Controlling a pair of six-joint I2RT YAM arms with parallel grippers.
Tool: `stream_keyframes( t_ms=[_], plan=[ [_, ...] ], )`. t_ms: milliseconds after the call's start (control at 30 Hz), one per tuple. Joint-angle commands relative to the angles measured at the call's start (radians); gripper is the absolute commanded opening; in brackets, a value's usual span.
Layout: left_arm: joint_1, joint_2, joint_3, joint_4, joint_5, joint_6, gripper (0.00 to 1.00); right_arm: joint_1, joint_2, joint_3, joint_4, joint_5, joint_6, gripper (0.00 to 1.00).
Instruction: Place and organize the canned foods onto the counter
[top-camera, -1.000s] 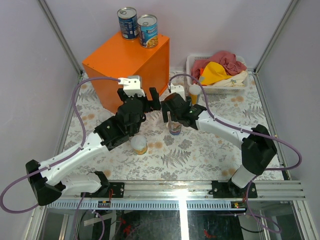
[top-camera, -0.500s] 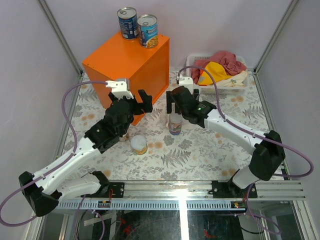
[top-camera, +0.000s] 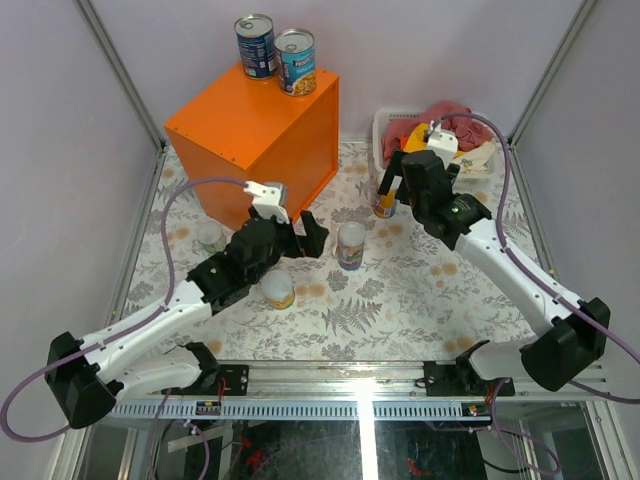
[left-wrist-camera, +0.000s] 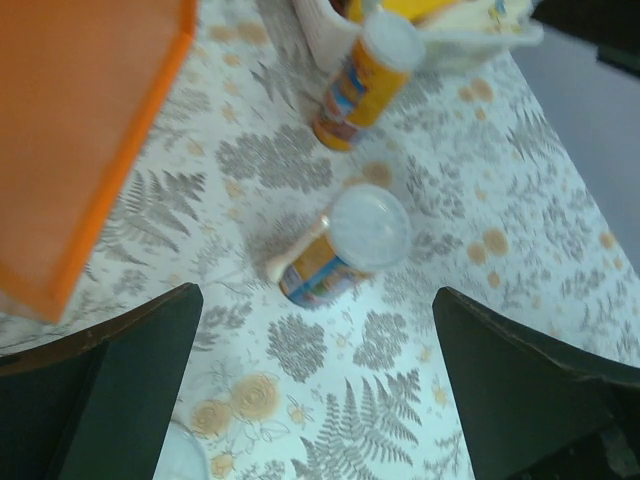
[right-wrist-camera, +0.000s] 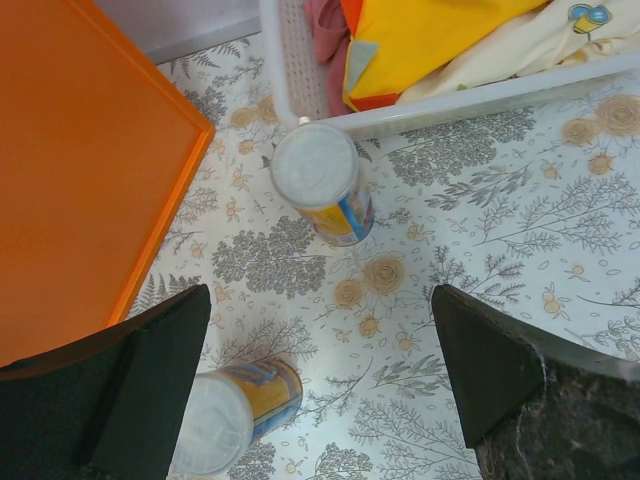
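I should next move my left gripper across and down around the tube's white lid (top-camera: 351, 234) (left-wrist-camera: 370, 228), because the colourful tube stands below my left gripper and to its right in the top view.
Two blue-labelled cans (top-camera: 254, 45) (top-camera: 295, 61) stand on the orange counter (top-camera: 240, 125). A colourful white-lidded tube (top-camera: 351, 246) stands mid-table and also shows in the left wrist view (left-wrist-camera: 345, 250) and the right wrist view (right-wrist-camera: 235, 410). A yellow tube (top-camera: 382, 206) stands by the basket, seen too in the wrist views (left-wrist-camera: 365, 75) (right-wrist-camera: 325, 195). A short yellow can (top-camera: 279, 291) and a white-topped can (top-camera: 210, 236) stand on the left. My left gripper (top-camera: 303, 238) (left-wrist-camera: 320, 400) is open and empty just left of the colourful tube. My right gripper (top-camera: 392, 183) (right-wrist-camera: 320, 380) is open and empty above the yellow tube.
A white basket (top-camera: 380, 130) (right-wrist-camera: 450, 100) of red and yellow cloths stands at the back right, close behind the yellow tube. The counter's side (right-wrist-camera: 80, 170) (left-wrist-camera: 70, 130) is close to both grippers. Metal frame posts border the floral table (top-camera: 420, 290).
My right gripper has left the colourful tube and moved back right to above the yellow tube. My left gripper has come down lower by the counter's front, moving only a little sideways.
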Motion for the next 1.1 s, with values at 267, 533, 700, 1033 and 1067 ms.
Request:
stream_keyframes(
  t_ms=[267,533,700,1033,1067],
  plan=[
    [-0.184,0.123,-0.094,0.267,-0.026,0.072,1.0,-0.054,-0.055,-0.027,0.019,-0.001,-0.008,1.0],
    [-0.275,0.242,-0.147,0.428,-0.264,0.11,1.0,-0.059,-0.081,-0.036,0.022,-0.015,-0.034,0.99],
    [-0.306,0.356,-0.143,0.546,-0.364,0.14,1.0,-0.061,-0.083,-0.026,0.018,-0.023,-0.05,0.99],
    [-0.312,0.552,-0.093,0.749,-0.457,0.142,1.0,-0.061,-0.074,0.005,0.01,-0.051,-0.077,1.0],
    [-0.311,0.569,-0.085,0.756,-0.46,0.137,1.0,-0.06,-0.074,0.006,0.01,-0.05,-0.08,1.0]
  ],
)
